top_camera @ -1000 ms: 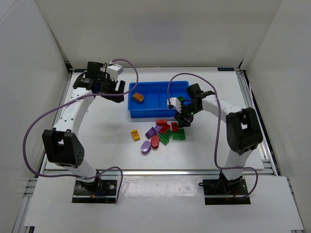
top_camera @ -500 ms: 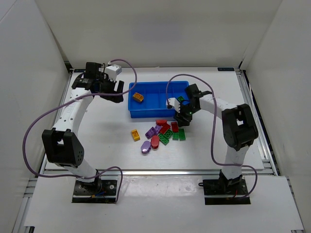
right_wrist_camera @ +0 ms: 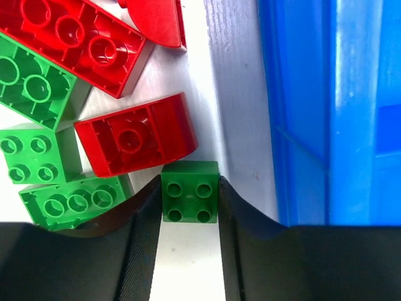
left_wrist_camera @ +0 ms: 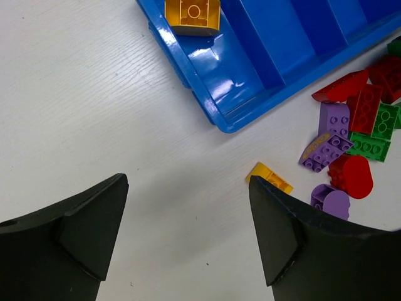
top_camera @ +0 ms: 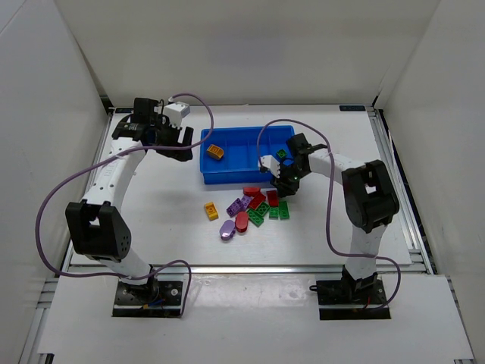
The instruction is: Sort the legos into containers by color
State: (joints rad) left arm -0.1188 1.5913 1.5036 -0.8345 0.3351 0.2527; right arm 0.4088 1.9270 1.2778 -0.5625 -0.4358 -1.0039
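The robot's right gripper is to rise outward over the tray's side next, then let go of the brick from above the tray's end section (top_camera: pixel 281 155), because another green brick lies there.
The legos lie in a loose pile (top_camera: pixel 258 206) on the table just in front of the blue tray (top_camera: pixel 227 179) with its containers. My right gripper (right_wrist_camera: pixel 190 183) is down at the pile's far edge, beside the tray wall (right_wrist_camera: pixel 301 94). It is shut on a small square green brick (right_wrist_camera: pixel 190 191), with both fingers pressed against the brick's sides. An orange brick (top_camera: pixel 215 152) lies in the tray's left compartment. My left gripper (left_wrist_camera: pixel 187 188) hangs open over bare table left of the tray, holding nothing.
Around the held brick lie a rounded red brick (right_wrist_camera: pixel 135 141), a long red brick (right_wrist_camera: pixel 81 37) and green bricks (right_wrist_camera: pixel 75 199). A yellow brick (top_camera: pixel 211 210) and a rounded purple one (top_camera: pixel 226 230) lie apart at the pile's left. White walls enclose the table.
My right gripper's fingers have closed in onto the green brick, and the arm has shifted slightly left. The left arm has not moved.
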